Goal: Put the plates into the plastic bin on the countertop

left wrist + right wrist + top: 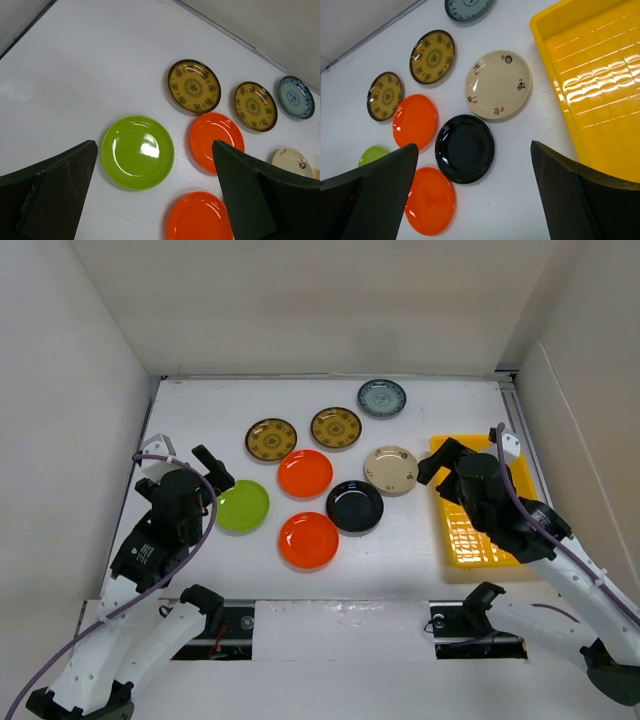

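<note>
The countertop beside the grey-blue plate's bin-side rim (403, 403) is bare. My right gripper should next swing outward past the cream plate and lower onto that rim.
Several small plates lie flat on the white countertop (420, 530): two brown-and-gold (271, 439) (336, 427), a grey-blue (382, 397), a cream (391, 469), two orange (305, 473) (309, 540), a black (355, 506) and a lime green (241, 506). The yellow plastic bin (478, 540) sits at the right and holds nothing. My left gripper (212, 468) is open and empty, raised just left of the lime plate (138, 152). My right gripper (440, 462) is open and empty, raised over the bin's left rim (555, 90), beside the cream plate (497, 84) and black plate (465, 148).
White walls close the counter at the back and both sides. A metal rail (330, 375) runs along the back edge. The arm bases and cables sit at the near edge (330, 625).
</note>
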{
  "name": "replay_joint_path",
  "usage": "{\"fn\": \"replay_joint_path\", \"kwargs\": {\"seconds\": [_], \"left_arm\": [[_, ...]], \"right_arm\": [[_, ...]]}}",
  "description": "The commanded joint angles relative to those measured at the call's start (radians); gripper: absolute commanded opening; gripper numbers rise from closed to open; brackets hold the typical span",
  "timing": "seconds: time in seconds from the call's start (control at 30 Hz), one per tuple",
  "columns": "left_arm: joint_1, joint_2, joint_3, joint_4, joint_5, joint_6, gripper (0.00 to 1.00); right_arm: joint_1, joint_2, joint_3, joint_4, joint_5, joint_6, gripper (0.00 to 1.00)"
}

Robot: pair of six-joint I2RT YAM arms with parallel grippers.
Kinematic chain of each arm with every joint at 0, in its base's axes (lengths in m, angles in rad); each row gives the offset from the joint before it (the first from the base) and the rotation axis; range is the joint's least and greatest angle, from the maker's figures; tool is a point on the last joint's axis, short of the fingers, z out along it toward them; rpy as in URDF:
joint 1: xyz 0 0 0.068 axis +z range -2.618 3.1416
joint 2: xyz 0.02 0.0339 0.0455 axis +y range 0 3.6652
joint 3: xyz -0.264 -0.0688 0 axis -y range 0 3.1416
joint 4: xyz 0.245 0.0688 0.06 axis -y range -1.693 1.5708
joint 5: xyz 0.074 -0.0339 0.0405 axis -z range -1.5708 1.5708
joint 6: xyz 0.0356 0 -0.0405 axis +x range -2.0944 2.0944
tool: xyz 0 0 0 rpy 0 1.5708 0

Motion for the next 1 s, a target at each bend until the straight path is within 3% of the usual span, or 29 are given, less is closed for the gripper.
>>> {"fn": "replay_joint_path", "kwargs": {"seconds": [0.0,0.23,0.33,0.5,0.53,0.57,0.6,0.73,0.87,0.97], "left_arm": [[0.007,-0.001,0.013,0.033,0.005,0.010,1.00],[0.007,-0.001,0.013,0.033,0.015,0.019,1.00],[0.007,-0.001,0.013,0.033,0.015,0.019,1.00],[0.007,-0.001,0.013,0.042,0.047,0.028,1.00],[0.007,0.008,0.013,0.042,0.056,0.037,1.00],[0.007,0.008,0.013,0.042,0.056,0.037,1.00],[0.007,0.008,0.013,0.052,0.056,0.037,1.00],[0.007,0.008,0.004,0.052,0.067,0.047,1.00],[0.007,0.017,0.004,0.061,0.088,0.056,1.00],[0.007,0.028,0.004,0.070,0.099,0.065,1.00]], "right_arm": [[-0.004,0.023,0.046,0.059,0.016,0.013,1.00],[-0.076,0.131,0.055,0.187,-0.065,0.022,1.00],[-0.173,0.207,0.092,0.305,-0.183,-0.034,1.00],[-0.395,0.512,0.240,0.428,-0.476,-0.140,1.00],[-0.465,0.675,0.344,0.477,-0.568,-0.178,1.00],[-0.483,0.676,0.345,0.468,-0.569,-0.179,1.00],[-0.498,0.740,0.462,0.447,-0.582,-0.188,1.00],[-0.553,1.154,0.848,0.248,-0.615,-0.225,1.00],[-0.631,1.403,1.114,0.182,-0.774,-0.254,0.96],[-0.656,1.524,1.195,0.149,-0.784,-0.245,0.93]]}}
